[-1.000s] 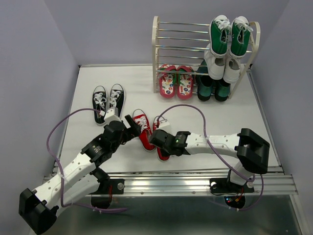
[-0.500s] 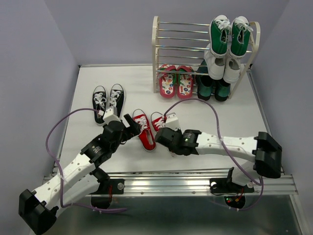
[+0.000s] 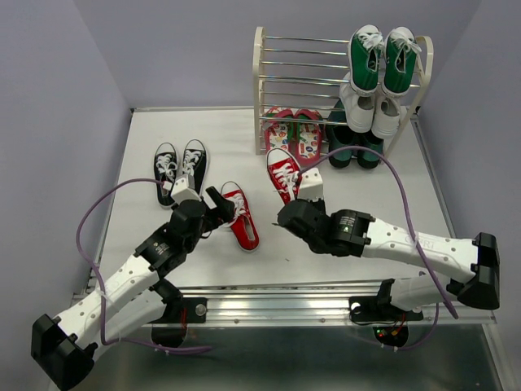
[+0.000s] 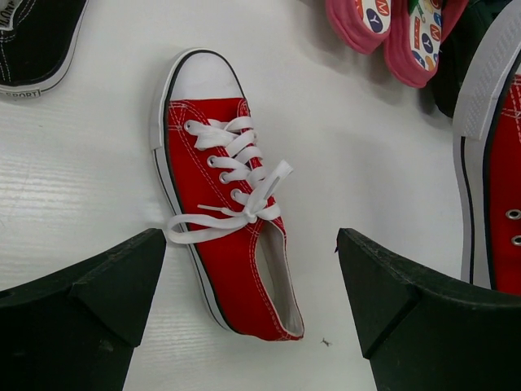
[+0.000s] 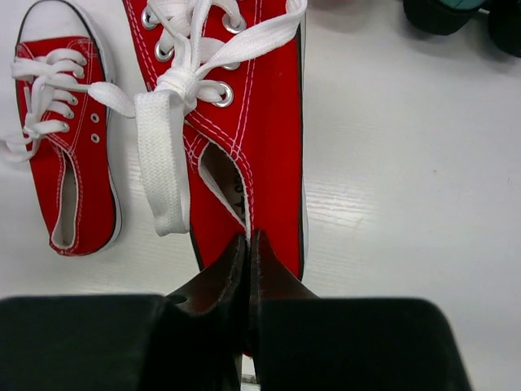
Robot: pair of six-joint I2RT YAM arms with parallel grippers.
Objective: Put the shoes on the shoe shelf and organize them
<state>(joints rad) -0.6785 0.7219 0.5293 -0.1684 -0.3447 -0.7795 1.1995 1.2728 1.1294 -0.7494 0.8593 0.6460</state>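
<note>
My right gripper will move outward to the bare spot on the shoe shelf's middle level and release the red sneaker there beside the white sneakers.
My right gripper [image 3: 291, 206] is shut on the heel wall of a red canvas sneaker [image 3: 283, 173] and holds it above the table, toe toward the shoe shelf [image 3: 260, 77]; the pinch shows in the right wrist view [image 5: 248, 244]. The other red sneaker [image 3: 240, 216] lies on the table, and in the left wrist view [image 4: 232, 244] it sits between my open left fingers. My left gripper [image 3: 221, 210] is open and empty over its heel. The black sneakers [image 3: 181, 169] lie at the left. The pink-red flip-flops [image 3: 295, 130] rest at the shelf's bottom left.
Green sneakers [image 3: 381, 57] stand on the shelf's top right, white sneakers [image 3: 370, 110] below them, dark green shoes [image 3: 354, 147] at the bottom right. The shelf's left upper tiers hold nothing. Purple cables loop over both arms.
My right gripper has lifted the red sneaker from beside its mate and carried it back and right toward the shelf. The left arm has stayed in place.
</note>
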